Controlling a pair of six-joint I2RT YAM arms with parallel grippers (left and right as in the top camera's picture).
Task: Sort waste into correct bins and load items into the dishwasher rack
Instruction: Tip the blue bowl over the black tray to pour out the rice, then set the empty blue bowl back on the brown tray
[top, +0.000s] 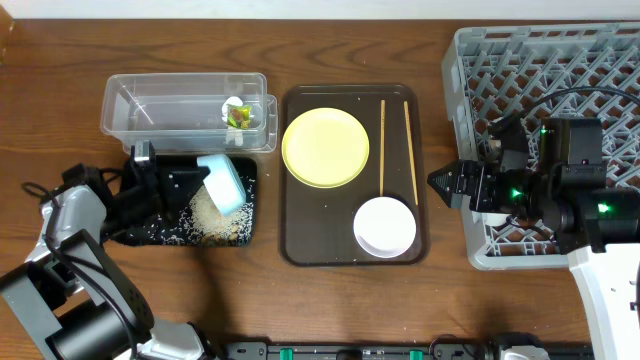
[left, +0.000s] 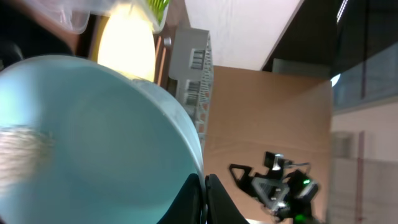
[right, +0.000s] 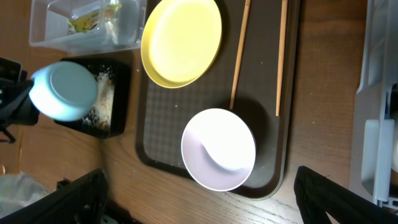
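Some rice is still in the blue bowl, so the robot's left gripper should keep it tipped over the black tray a little longer, and only then turn the bowl upright and lower it onto the serving tray beside the white bowl.
My left gripper (top: 203, 178) is shut on the rim of the light-blue bowl (top: 222, 183), which is tipped on its side over the black tray (top: 150, 232); the bowl fills the left wrist view (left: 87, 137). Rice grains (top: 208, 215) lie in the tray under it. The clear tub (top: 150, 110) behind holds the green-and-yellow wrapper (top: 238, 116) and a white scrap (top: 233, 102). On the brown serving tray (top: 300, 240) lie the yellow plate (top: 325, 147), the white bowl (top: 384, 227) and the chopsticks (top: 382, 145). My right gripper (top: 440, 182) is open and empty beside the grey rack (top: 560, 60).
The right arm's body lies over the rack's front part. A white block (right: 373, 155) shows at the rack's edge in the right wrist view. Bare wooden table lies in front of the trays.
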